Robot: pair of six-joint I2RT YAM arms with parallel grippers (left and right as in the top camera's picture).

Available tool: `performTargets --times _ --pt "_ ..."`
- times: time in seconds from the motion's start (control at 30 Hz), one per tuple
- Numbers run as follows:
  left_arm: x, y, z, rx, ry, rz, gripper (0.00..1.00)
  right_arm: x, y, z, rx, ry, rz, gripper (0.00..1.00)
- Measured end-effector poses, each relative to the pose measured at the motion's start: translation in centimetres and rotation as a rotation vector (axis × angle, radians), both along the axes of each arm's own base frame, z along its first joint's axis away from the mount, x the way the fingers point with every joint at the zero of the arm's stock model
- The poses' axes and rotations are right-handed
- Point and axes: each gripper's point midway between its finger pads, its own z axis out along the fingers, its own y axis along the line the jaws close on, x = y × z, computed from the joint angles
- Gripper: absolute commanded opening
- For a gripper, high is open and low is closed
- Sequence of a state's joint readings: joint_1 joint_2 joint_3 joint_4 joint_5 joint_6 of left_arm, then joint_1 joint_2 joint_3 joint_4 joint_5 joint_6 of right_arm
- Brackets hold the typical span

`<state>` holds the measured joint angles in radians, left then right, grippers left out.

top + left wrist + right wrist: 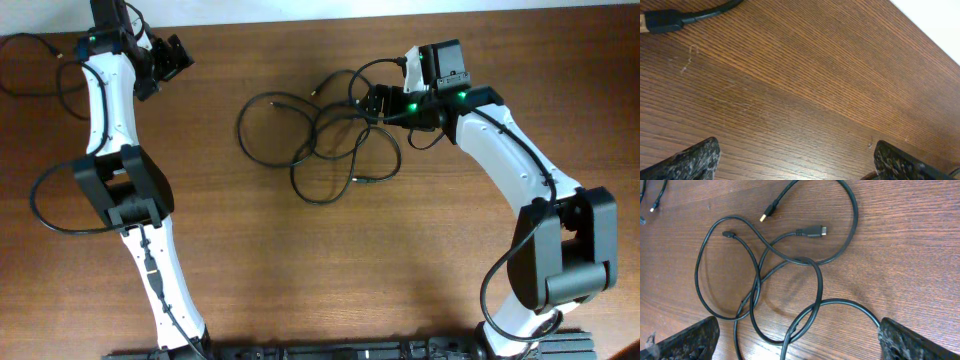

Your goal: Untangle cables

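One part of the black cable beside the near plug is clear of crossings. I need to move my right gripper down and back over the tangle, onto the cable there.
The cables (318,140) are thin black cords lying in loose overlapping loops on the wooden table's middle. In the right wrist view the loops (790,260) cross each other, with a gold plug (767,211), a black plug with a silver tip (812,231) and a small angled plug (727,234) lying free. My right gripper (375,100) is over the tangle's right edge. Its fingers (797,330) are wide open, with one loop lying between them. My left gripper (172,58) is at the far left, close to the plug end of a loose cable, open over bare wood.
A loose black cable lies at the far left (30,70), and a thicker black arm wire loops beside the left arm; the loose cable's plug end shows in the left wrist view (690,17). The table's far edge (935,30) runs close behind the left gripper.
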<state>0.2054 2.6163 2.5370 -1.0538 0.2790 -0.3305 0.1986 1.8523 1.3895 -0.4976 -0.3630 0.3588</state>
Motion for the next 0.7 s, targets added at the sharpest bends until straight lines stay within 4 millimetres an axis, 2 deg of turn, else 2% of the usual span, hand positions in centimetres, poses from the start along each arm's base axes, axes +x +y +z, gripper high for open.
performTargets --times 0.5,0.53,0.6,0.67,0.7 --pt "-0.1 0.4 0.0 0.007 0.003 0.012 0.99 0.0 0.0 0.0 0.000 0.000 0.000 0.99" --pt "-0.8 -0.7 -0.1 -0.051 0.034 -0.001 0.99 0.0 0.0 0.0 0.000 0.000 0.000 0.99" --pt "-1.1 -4.3 1.2 -0.238 0.005 -0.108 0.99 0.0 0.0 0.0 0.000 0.000 0.000 0.99" --pt "-2.7 -9.8 2.0 -0.312 0.000 -0.336 0.99 0.0 0.0 0.0 0.000 0.001 0.000 0.99" --pt "-3.6 -13.6 1.4 -0.247 0.029 -0.442 0.99 0.0 0.0 0.0 0.000 0.000 0.000 0.99"
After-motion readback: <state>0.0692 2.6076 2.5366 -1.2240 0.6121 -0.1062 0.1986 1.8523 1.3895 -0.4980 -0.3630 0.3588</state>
